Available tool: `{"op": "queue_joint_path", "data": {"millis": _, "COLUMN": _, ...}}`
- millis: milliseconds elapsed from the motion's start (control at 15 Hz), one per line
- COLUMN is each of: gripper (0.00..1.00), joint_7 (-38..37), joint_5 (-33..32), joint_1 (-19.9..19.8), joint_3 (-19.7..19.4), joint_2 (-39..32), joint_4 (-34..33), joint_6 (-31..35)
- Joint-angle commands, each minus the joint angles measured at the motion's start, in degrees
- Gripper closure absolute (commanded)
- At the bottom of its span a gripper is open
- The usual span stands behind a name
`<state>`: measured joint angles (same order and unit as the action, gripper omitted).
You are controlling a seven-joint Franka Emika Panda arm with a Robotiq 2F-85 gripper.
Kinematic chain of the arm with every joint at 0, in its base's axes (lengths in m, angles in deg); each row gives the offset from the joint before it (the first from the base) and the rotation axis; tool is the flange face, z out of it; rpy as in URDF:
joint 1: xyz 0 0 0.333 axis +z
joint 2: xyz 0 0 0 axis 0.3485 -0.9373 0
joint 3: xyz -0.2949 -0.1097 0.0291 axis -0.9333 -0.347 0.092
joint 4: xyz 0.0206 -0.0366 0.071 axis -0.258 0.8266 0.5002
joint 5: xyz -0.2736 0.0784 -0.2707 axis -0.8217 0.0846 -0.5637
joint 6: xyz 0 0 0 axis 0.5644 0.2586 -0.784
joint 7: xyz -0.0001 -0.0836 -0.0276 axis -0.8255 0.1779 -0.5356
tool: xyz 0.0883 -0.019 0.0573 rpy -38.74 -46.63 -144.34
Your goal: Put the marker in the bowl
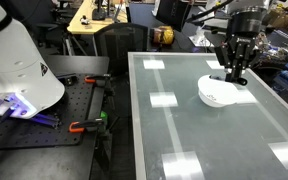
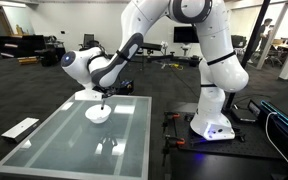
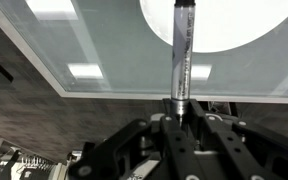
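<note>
The white bowl (image 3: 220,14) is just below, and the marker (image 3: 182,50) already points across the bowl. My gripper will lower a little next and open to let go of the marker.
The white bowl (image 1: 218,92) sits on the glass table (image 1: 204,140); it also shows in an exterior view (image 2: 98,113) and at the top of the wrist view (image 3: 224,25). My gripper (image 1: 234,74) hangs just above the bowl's rim, also seen in an exterior view (image 2: 104,99). In the wrist view the gripper (image 3: 180,108) is shut on the marker (image 3: 182,50), a thin stick with a pale barrel and a dark end, which points out over the bowl.
The glass table reflects ceiling lights. A black bench with orange clamps (image 1: 84,126) stands beside it, next to the robot base (image 1: 19,70). A white keyboard-like item (image 2: 22,127) lies on the floor. Office desks stand behind.
</note>
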<state>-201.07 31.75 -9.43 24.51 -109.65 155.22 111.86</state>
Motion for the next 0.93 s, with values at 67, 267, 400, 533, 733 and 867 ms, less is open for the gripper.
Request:
{"op": "queue_joint_path", "data": {"millis": 67, "gripper": 0.95, "joint_7": -2.9, "joint_5": -2.2, "joint_1": -0.2, "joint_3": 0.2, "joint_2": -4.8, "joint_4": -4.2, "joint_6": 1.7}}
{"op": "queue_joint_path", "data": {"millis": 267, "gripper": 0.85, "joint_7": -3.0, "joint_5": -2.4, "joint_1": 0.2, "joint_3": 0.1, "joint_2": -6.8, "joint_4": -5.9, "joint_6": 2.2}}
{"op": "queue_joint_path", "data": {"millis": 400, "gripper": 0.54, "joint_7": -2.7, "joint_5": -2.2, "joint_1": 0.3, "joint_3": 0.1, "joint_2": -7.6, "joint_4": -6.7, "joint_6": 2.1}}
{"op": "queue_joint_path", "data": {"millis": 533, "gripper": 0.41, "joint_7": -2.6, "joint_5": -1.9, "joint_1": 0.3, "joint_3": 0.0, "joint_2": -8.0, "joint_4": -7.1, "joint_6": 2.0}}
{"op": "queue_joint_path", "data": {"millis": 733, "gripper": 0.19, "joint_7": -2.7, "joint_5": -2.0, "joint_1": 0.3, "joint_3": -0.2, "joint_2": -7.6, "joint_4": -6.9, "joint_6": 1.8}}
{"op": "queue_joint_path", "data": {"millis": 867, "gripper": 0.04, "joint_7": -3.0, "joint_5": -2.3, "joint_1": 0.4, "joint_3": -0.5, "joint_2": -6.5, "joint_4": -6.3, "joint_6": 1.3}}
